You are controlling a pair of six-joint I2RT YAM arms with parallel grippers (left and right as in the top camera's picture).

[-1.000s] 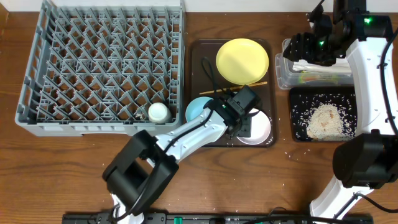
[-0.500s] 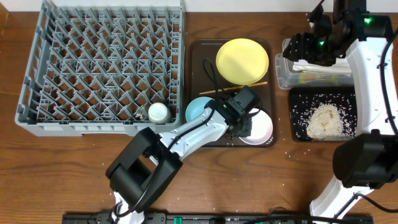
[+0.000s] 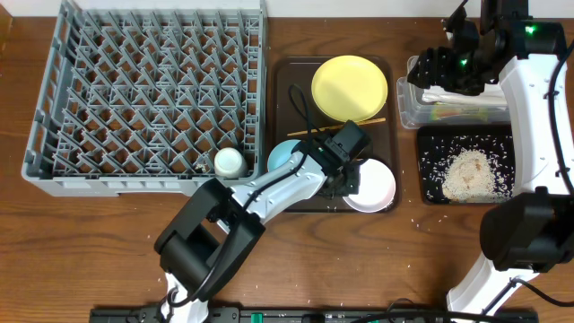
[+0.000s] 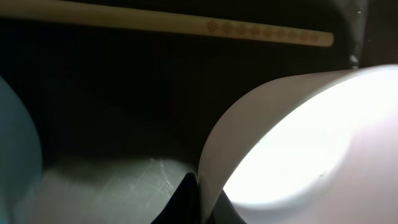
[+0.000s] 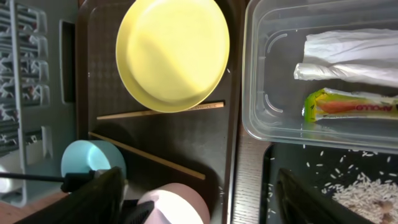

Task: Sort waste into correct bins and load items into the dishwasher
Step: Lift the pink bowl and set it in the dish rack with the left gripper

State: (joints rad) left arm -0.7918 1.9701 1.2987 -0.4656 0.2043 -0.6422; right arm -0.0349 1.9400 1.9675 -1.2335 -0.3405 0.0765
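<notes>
I will lift my left gripper next, swing it outward over the dish rack's wires past the small white cup, tip the pink bowl sideways and let go of its rim, because those pegs are empty.
In the left wrist view my left gripper [image 4: 202,202] is shut on the thin rim of the pink bowl [image 4: 311,143]. The bowl [image 3: 375,188] sits at the near right of the brown tray [image 3: 289,81], beside the light blue bowl [image 3: 283,154]. The yellow plate [image 3: 350,87] and chopsticks [image 3: 363,123] lie further back on that tray. A small white cup [image 3: 229,161] stands in the grey dish rack [image 3: 143,90]. My right gripper [image 5: 202,190] hangs open and empty high above the clear tub [image 5: 261,81], which holds the napkin [image 5: 351,59] and the wrapper [image 5: 351,106].
The black tray [image 3: 433,148] holds a heap of rice [image 3: 468,175], with a few grains scattered on the wooden table near it. The left arm stretches from the table's front edge across the brown tray's near side. The rack fills the table's left half.
My left gripper has closed onto the pink bowl's rim, and the bowl has shifted slightly to the right. The right arm has stayed above the clear tub.
</notes>
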